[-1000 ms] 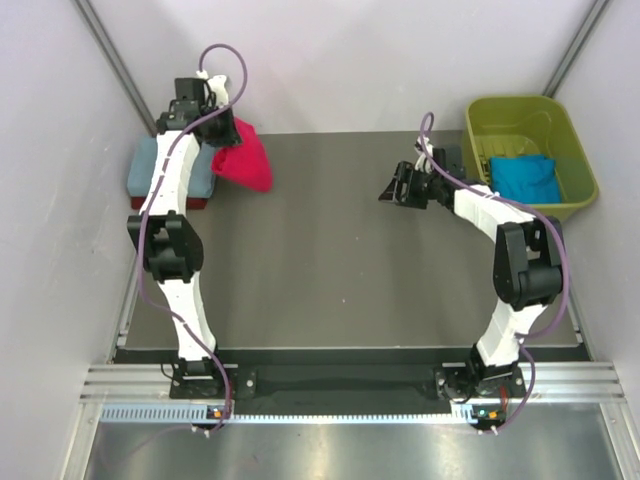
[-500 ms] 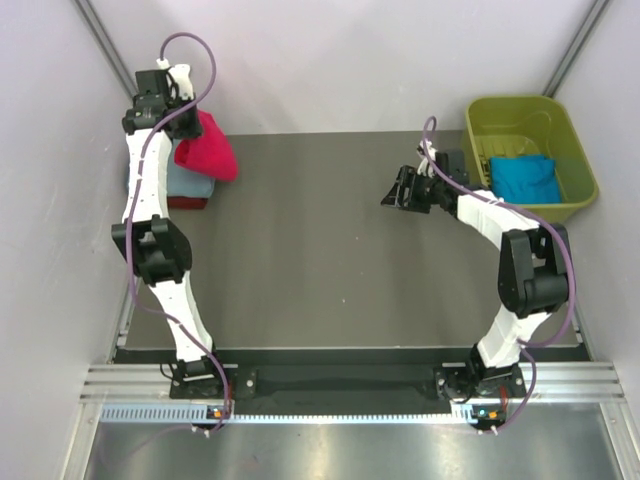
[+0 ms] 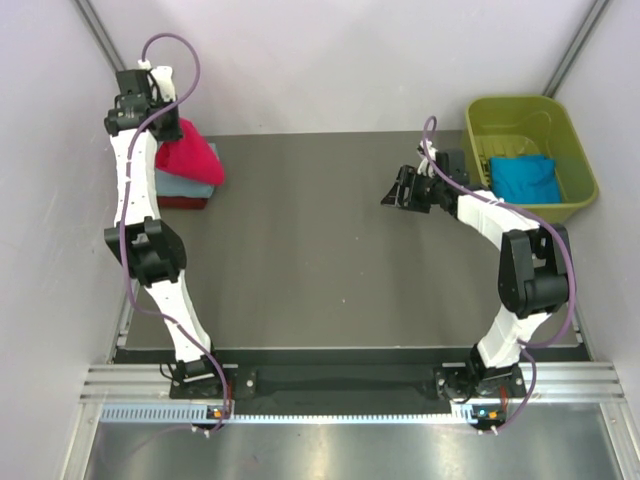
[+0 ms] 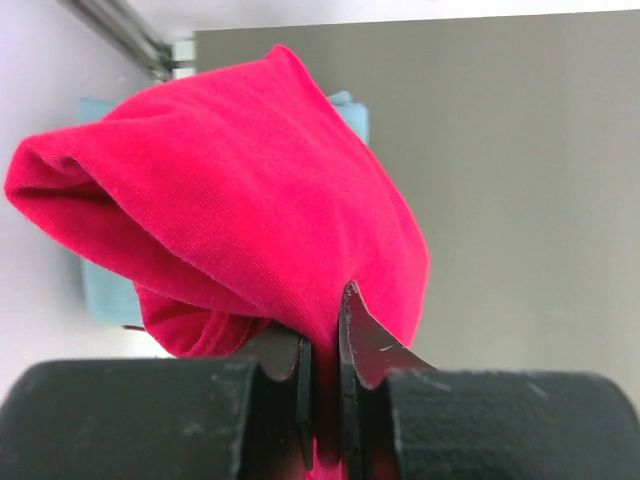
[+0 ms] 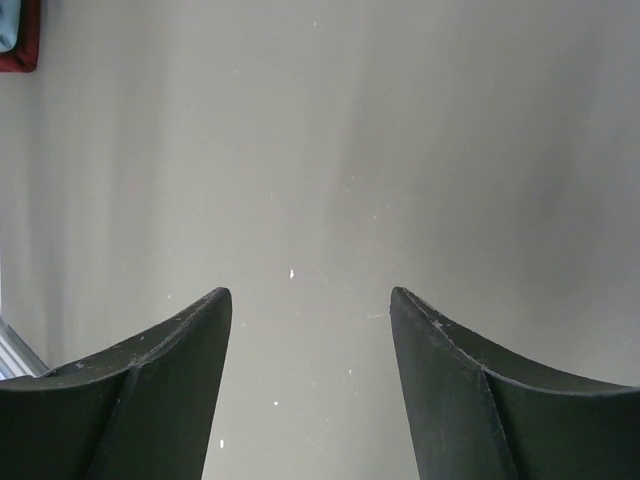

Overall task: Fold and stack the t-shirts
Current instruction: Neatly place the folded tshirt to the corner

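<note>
The bright red t-shirt still hangs above the stack. I will next move my left gripper down to the blue-grey t-shirt [image 3: 185,186] [image 4: 111,296] below it and release the bright red one there.
My left gripper [image 3: 152,125] is shut on the folded bright red t-shirt [image 3: 190,157] and holds it over the stack at the table's far left. In the left wrist view the red t-shirt [image 4: 240,210] hangs bunched from the left gripper [image 4: 328,330]. Under it lie the dusty blue-grey t-shirt [image 3: 185,186] and the dark red t-shirt [image 3: 183,203]. The blue-grey one also shows in the left wrist view [image 4: 105,290]. The bright blue t-shirt [image 3: 527,177] lies in the olive-green tub [image 3: 575,160]. My right gripper [image 3: 396,188] is open and empty over bare table; it also shows in the right wrist view [image 5: 310,300].
The olive-green tub stands at the far right corner. White walls close in the table on the left, back and right. A metal rail runs along the near edge by the arm bases. The dark red shirt's corner shows in the right wrist view [image 5: 18,40].
My left gripper has carried the bright red t-shirt leftward and back, from beside the stack to over it. The right arm has barely moved.
</note>
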Controlling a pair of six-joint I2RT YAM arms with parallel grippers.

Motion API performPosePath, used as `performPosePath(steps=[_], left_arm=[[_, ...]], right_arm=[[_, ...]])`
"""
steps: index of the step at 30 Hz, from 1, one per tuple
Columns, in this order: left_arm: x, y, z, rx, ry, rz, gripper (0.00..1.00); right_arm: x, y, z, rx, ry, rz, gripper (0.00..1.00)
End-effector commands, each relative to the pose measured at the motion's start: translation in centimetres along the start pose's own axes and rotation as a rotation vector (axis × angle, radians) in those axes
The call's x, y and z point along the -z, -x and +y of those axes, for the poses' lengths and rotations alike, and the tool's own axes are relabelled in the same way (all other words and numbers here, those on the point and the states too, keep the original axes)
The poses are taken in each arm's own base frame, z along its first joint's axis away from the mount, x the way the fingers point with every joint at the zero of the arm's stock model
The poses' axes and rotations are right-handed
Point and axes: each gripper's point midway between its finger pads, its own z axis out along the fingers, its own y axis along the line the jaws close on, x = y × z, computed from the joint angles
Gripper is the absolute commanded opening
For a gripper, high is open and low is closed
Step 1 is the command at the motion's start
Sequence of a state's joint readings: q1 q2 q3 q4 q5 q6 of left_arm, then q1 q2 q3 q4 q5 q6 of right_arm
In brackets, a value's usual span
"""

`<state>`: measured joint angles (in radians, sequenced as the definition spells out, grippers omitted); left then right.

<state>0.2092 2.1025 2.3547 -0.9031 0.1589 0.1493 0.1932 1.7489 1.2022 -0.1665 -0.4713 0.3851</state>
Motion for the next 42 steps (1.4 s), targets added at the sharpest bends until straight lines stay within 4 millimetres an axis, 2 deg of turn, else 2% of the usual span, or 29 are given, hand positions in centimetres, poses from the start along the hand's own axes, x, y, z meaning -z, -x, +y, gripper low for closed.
performPosePath(steps=[1, 5, 9, 12, 14, 19, 23, 24, 25, 32, 42], left_arm=[[0.4, 1.7, 1.8, -0.043, 0.065, -0.052, 0.00], [-1.0, 1.3, 3.1, -0.063, 0.123, -0.041, 0.00], [-2.7, 0.1, 4.1, -0.082, 0.161, -0.003, 0.00], [-3.3, -0.8, 5.4, -0.086, 0.230, 0.030, 0.00], [-3.4, -1.2, 6.3, -0.091, 0.277, 0.045, 0.00], [-2.8, -0.4, 8.6, -0.117, 0.429, 0.033, 0.00], [-1.9, 0.4, 9.5, -0.147, 0.506, 0.003, 0.00], [-2.2, -0.2, 9.6, -0.160, 0.519, 0.015, 0.00], [-2.3, 0.1, 9.9, -0.165, 0.535, 0.000, 0.00], [-5.1, -1.0, 11.1, -0.241, 0.582, 0.032, 0.00], [-8.5, -0.7, 12.1, -0.316, 0.657, 0.009, 0.00]], right_arm=[[1.2, 1.7, 0.8, 0.047, 0.016, -0.067, 0.65], [1.3, 1.3, 0.7, 0.049, 0.015, -0.065, 0.65], [1.5, 1.0, 0.7, 0.048, 0.015, -0.064, 0.65], [1.5, 1.1, 0.6, 0.050, 0.010, -0.068, 0.65], [1.5, 0.8, 0.5, 0.049, 0.008, -0.064, 0.65], [1.3, 0.4, 0.2, 0.050, 0.005, -0.056, 0.65], [1.3, 0.4, 0.2, 0.045, 0.005, -0.059, 0.65], [1.3, 0.5, 0.3, 0.045, 0.008, -0.059, 0.65], [1.2, 0.4, 0.3, 0.042, 0.007, -0.056, 0.65], [1.0, 0.6, 0.4, 0.038, 0.014, -0.059, 0.65], [1.3, 0.1, 0.4, 0.039, 0.011, -0.056, 0.65]])
